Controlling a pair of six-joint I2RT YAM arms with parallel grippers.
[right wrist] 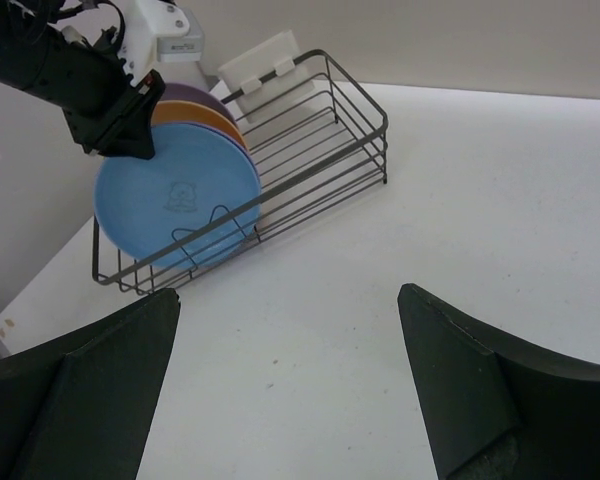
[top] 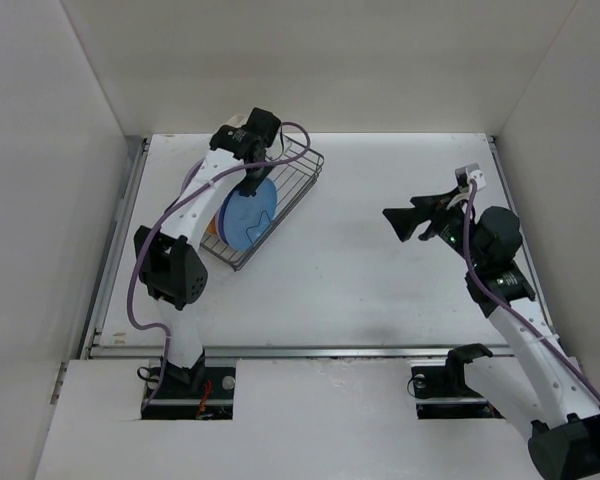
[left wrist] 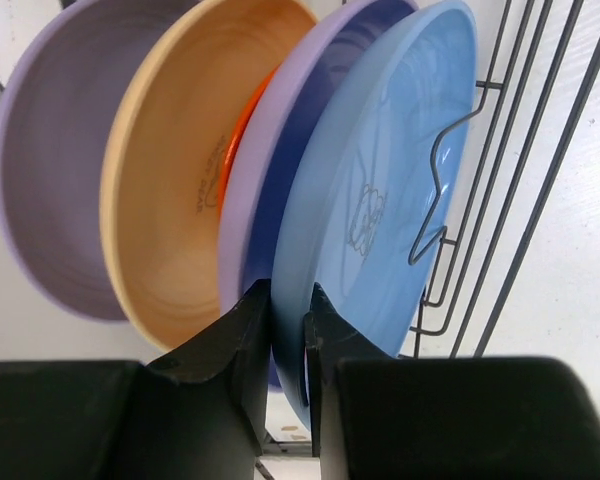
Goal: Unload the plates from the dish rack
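The rack's wire divider crosses the blue plate's side, so my left gripper will next lift clear of the rack, then go down over the bare table (top: 305,246) (left wrist: 578,235) beside the rack.
The dark wire dish rack (top: 310,172) lies at the back left of the table. Several plates stand on edge in it: a blue plate (left wrist: 380,170) in front, then a lavender one (left wrist: 242,215), a red-orange one (left wrist: 242,140), a tan-yellow one (left wrist: 175,190) and another lavender one (left wrist: 50,170). My left gripper (left wrist: 288,312) is shut on the blue plate's top rim (top: 248,215), one finger on each face. My right gripper (right wrist: 290,295) is open and empty, hovering over bare table right of the rack (right wrist: 325,140) and facing it.
A white cutlery holder (right wrist: 262,62) hangs at the rack's far corner. The rack's wavy wire divider (left wrist: 435,200) crosses the blue plate's face. White walls enclose the table on three sides. The left arm (top: 170,265) reaches over the rack's left side.
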